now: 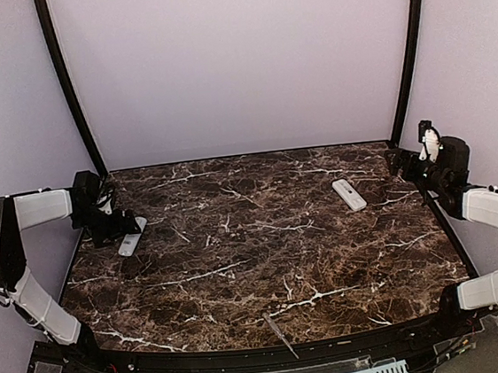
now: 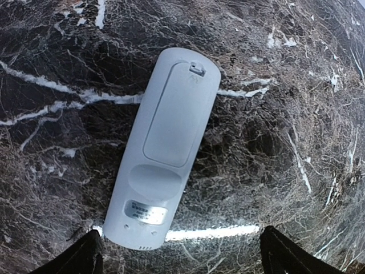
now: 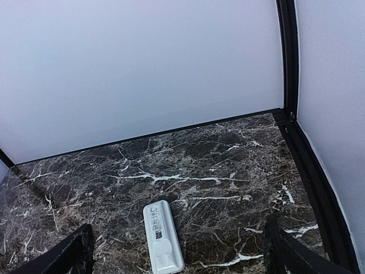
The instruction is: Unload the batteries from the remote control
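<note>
The left gripper lowers its open fingers around the dip beside the white remote's shut battery cover next, then closes, leaving that cover free.
A white remote (image 2: 162, 154) lies back side up on the marble table, its battery cover shut. It sits just ahead of my left gripper (image 2: 182, 260), which is open with one dark finger (image 2: 80, 257) on each side of the remote's near end. In the top view this remote (image 1: 130, 243) is at the far left under my left gripper (image 1: 125, 224). A second white remote (image 3: 162, 237) lies at the right, ahead of my open, empty right gripper (image 3: 177, 260); the top view also shows it (image 1: 350, 195), left of the right gripper (image 1: 400, 163). No orange batteries are in view.
A thin grey metal rod (image 1: 280, 335) lies near the table's front edge (image 1: 266, 349). Pale walls close off the back and sides, with black posts (image 1: 68, 90) at the back corners. A black rail (image 3: 311, 165) runs along the right edge.
</note>
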{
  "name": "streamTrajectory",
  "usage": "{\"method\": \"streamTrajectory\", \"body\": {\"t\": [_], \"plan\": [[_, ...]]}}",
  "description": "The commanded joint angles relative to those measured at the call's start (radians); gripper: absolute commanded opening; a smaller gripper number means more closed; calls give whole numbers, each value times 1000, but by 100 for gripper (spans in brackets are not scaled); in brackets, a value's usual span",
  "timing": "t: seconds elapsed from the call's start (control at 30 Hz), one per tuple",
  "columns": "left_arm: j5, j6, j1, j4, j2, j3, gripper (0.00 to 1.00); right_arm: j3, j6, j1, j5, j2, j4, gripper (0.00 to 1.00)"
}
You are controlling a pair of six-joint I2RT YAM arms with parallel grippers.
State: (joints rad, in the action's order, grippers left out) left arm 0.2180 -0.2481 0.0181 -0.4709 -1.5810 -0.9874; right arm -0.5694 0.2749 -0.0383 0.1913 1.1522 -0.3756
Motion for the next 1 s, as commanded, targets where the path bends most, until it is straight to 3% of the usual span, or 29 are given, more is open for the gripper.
{"method": "streamTrajectory", "body": {"t": [0.0,0.67,0.97], "plan": [[-59,52,-3,-49,-40,-46,95,14,14,-1,20,9,-48,99],[-52,106,-10,-69,-201,-120,93,-1,6,-1,25,58,-57,98],[-74,118,-89,-75,-212,-116,86,-1,6,-1,14,56,-56,98]]}}
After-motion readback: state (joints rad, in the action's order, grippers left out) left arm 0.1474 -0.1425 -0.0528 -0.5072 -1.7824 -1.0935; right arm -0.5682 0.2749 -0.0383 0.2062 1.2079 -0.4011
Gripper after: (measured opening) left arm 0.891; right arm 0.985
